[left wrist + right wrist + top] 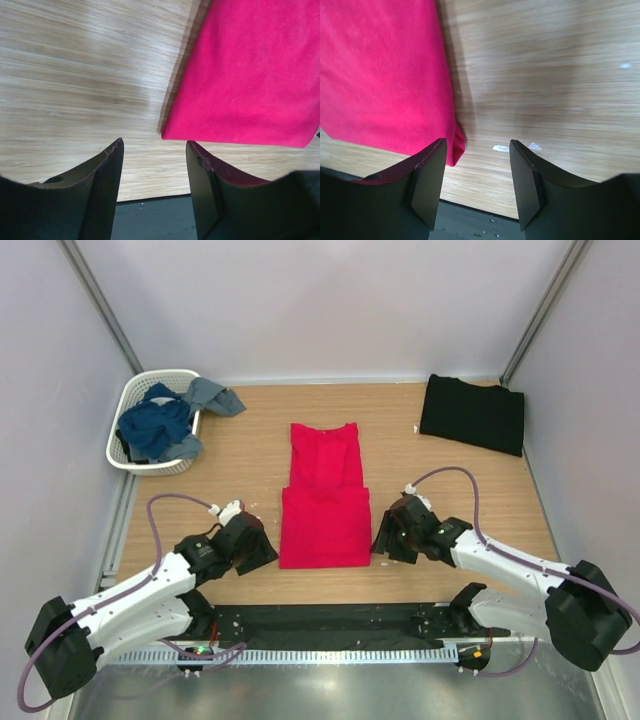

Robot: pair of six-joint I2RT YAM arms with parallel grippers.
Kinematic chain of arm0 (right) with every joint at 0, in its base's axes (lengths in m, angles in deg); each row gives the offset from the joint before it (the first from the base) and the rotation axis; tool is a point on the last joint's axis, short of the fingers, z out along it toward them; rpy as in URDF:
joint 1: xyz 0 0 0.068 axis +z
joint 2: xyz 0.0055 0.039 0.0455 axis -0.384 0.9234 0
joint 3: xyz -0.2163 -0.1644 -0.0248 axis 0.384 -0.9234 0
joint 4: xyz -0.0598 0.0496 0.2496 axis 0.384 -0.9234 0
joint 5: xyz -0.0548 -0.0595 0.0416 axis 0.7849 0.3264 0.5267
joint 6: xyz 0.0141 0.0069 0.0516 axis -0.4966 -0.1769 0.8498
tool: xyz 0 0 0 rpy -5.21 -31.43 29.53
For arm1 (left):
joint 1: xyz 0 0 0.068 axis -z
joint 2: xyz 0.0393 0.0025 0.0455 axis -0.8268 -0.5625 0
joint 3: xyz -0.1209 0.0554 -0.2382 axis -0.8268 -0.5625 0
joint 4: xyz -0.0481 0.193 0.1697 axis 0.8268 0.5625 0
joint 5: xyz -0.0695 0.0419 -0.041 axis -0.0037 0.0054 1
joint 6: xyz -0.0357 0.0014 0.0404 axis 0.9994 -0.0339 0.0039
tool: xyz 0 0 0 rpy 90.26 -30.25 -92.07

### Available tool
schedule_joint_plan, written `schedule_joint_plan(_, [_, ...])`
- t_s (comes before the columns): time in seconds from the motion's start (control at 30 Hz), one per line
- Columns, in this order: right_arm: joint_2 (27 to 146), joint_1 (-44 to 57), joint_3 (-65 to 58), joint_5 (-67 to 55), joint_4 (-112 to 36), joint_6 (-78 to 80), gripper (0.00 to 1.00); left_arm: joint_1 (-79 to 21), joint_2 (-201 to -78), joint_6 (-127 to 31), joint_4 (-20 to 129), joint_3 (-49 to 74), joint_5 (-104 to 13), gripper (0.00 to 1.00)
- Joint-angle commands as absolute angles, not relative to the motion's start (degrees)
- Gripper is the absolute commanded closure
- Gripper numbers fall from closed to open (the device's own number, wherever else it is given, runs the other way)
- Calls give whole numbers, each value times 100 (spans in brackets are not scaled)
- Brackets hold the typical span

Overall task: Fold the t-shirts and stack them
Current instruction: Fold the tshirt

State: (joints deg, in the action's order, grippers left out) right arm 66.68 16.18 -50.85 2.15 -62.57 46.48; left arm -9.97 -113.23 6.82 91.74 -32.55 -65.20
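Note:
The red shirt's near corner is beside my right gripper and closer to one finger, so I will next move the gripper down and left in the top view onto that corner.
A crimson red t-shirt [324, 502] lies flat in the middle of the table, its near half folded up over itself into a wider block. A black t-shirt [472, 413] rests folded at the back right. My left gripper [262, 545] sits just left of the red shirt's near corner [250, 75], open, with bare wood between its fingers. On the other side my right gripper [385, 538] stands open beside the shirt's near right corner [385, 75], holding nothing.
A white lattice basket [137, 412] at the back left holds blue cloth [158, 425], and a grey-blue piece [212, 396] hangs over its rim. A black mat strip [330, 618] runs along the table's near edge. Small white scraps [501, 148] lie on the wood.

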Motion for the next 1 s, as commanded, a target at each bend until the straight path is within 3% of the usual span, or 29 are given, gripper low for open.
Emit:
schedule_joint_plan(0.0, [6874,1864,-5062,42,-5585,4830,41,-963,-11402,613,8650,-3269,-6604,46])
schedule_joint_plan(0.23, [7060,2110,-5194,87,-5163,5015,44,-963,-12017,727,7753,-3471,-6323,49])
schedule_joint_plan(0.73, [7684,2330,-5194,130,-4846,5173,54,-971,-12747,858,7489,-3594,-6209,56])
schedule_joint_plan(0.77, [7693,2347,-5203,130,-4846,5164,56,-963,-12791,885,7402,-3681,-6182,59])
schedule_joint_plan(0.8, [7684,2348,-5220,130,-4881,5182,64,-963,-12800,929,7340,-3734,-6165,61])
schedule_joint_plan(0.97, [7535,2383,-5326,130,-5284,5217,90,-963,-12905,947,7164,-3849,-5972,95])
